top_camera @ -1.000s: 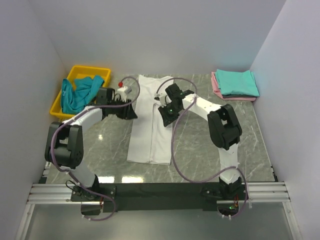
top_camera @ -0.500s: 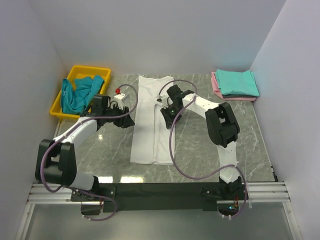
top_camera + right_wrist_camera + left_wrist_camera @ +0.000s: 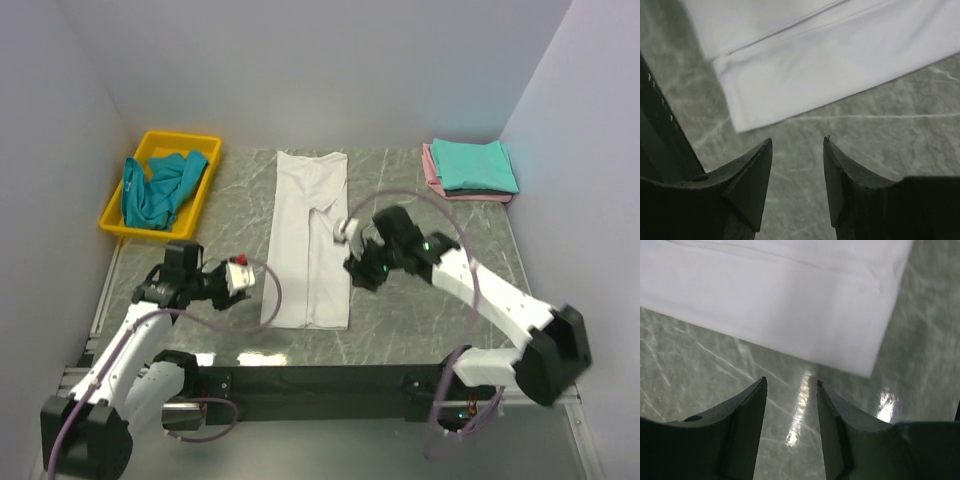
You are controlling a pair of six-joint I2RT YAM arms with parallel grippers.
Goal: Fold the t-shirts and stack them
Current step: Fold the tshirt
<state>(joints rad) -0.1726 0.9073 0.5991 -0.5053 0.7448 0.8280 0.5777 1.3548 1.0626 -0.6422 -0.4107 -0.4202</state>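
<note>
The white t-shirt's near hem corner (image 3: 344, 325) (image 3: 742, 126) is the place my right gripper will move back and down onto next.
A white t-shirt (image 3: 308, 235) lies folded into a long narrow strip down the middle of the marble table. My left gripper (image 3: 243, 281) is open and empty just left of the strip's near end; the left wrist view shows the shirt's near corner (image 3: 860, 347) beyond its fingertips (image 3: 790, 383). My right gripper (image 3: 356, 268) is open and empty just right of the strip's near end; the right wrist view shows the shirt's hem corner (image 3: 755, 107) ahead of the gripper (image 3: 797, 141). A teal shirt (image 3: 155, 187) lies crumpled in the yellow tray. A folded teal shirt (image 3: 477, 164) lies on a folded pink one (image 3: 434, 172).
The yellow tray (image 3: 205, 186) stands at the back left against the wall. The folded stack sits at the back right near the right wall. The black rail (image 3: 320, 380) with the arm bases runs along the near edge.
Both grippers have let go of the white shirt and drawn back toward the near edge, the left to the strip's near left side, the right to its near right side. The shirt lies flat.
</note>
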